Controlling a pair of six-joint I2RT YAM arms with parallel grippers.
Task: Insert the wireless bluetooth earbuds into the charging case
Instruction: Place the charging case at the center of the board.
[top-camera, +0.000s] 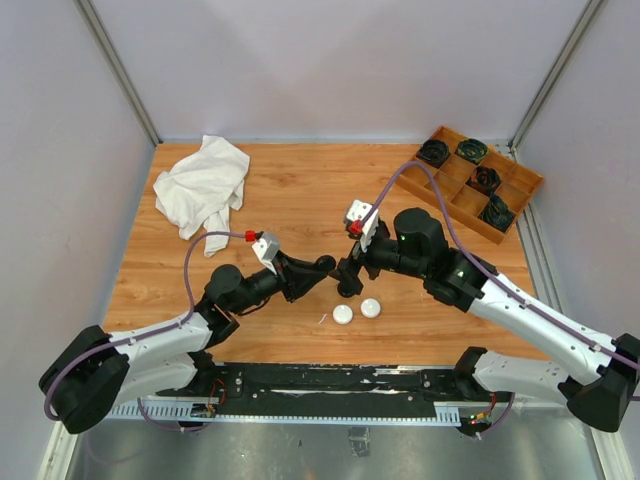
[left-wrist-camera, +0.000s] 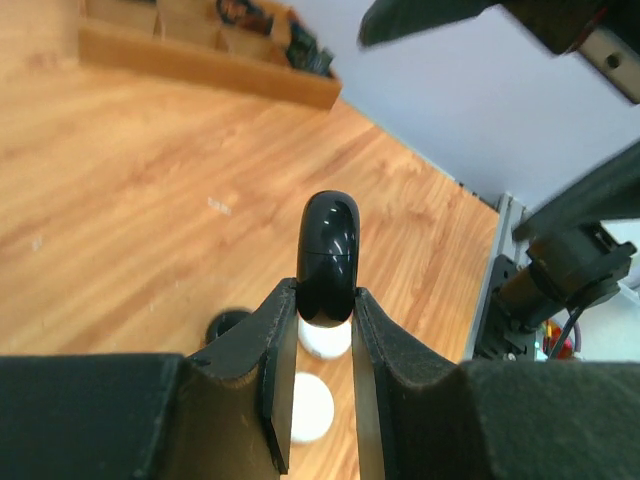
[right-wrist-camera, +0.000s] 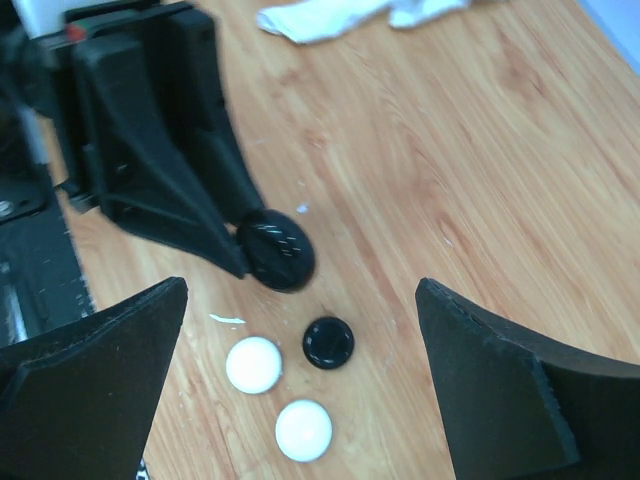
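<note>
The round black case should come down next onto the empty wood (top-camera: 326, 292) beside the second black case, as my left gripper tilts toward the table.
My left gripper (top-camera: 312, 270) (left-wrist-camera: 326, 297) is shut on a round glossy black charging case (top-camera: 325, 265) (left-wrist-camera: 329, 255), held on edge above the table; the case also shows in the right wrist view (right-wrist-camera: 276, 250). My right gripper (top-camera: 351, 272) (right-wrist-camera: 300, 295) is wide open and empty above a second black case (right-wrist-camera: 328, 343) (top-camera: 348, 290) lying flat on the table. Two white round cases (right-wrist-camera: 253, 364) (right-wrist-camera: 303, 430) lie beside it. A tiny white sliver (right-wrist-camera: 227, 319) (top-camera: 322, 319) lies on the wood; I cannot tell whether it is an earbud. No black earbud shows.
A wooden compartment tray (top-camera: 520, 190) with black items stands at the back right. A crumpled white cloth (top-camera: 205, 185) lies at the back left. The two grippers are close together near the table's front middle.
</note>
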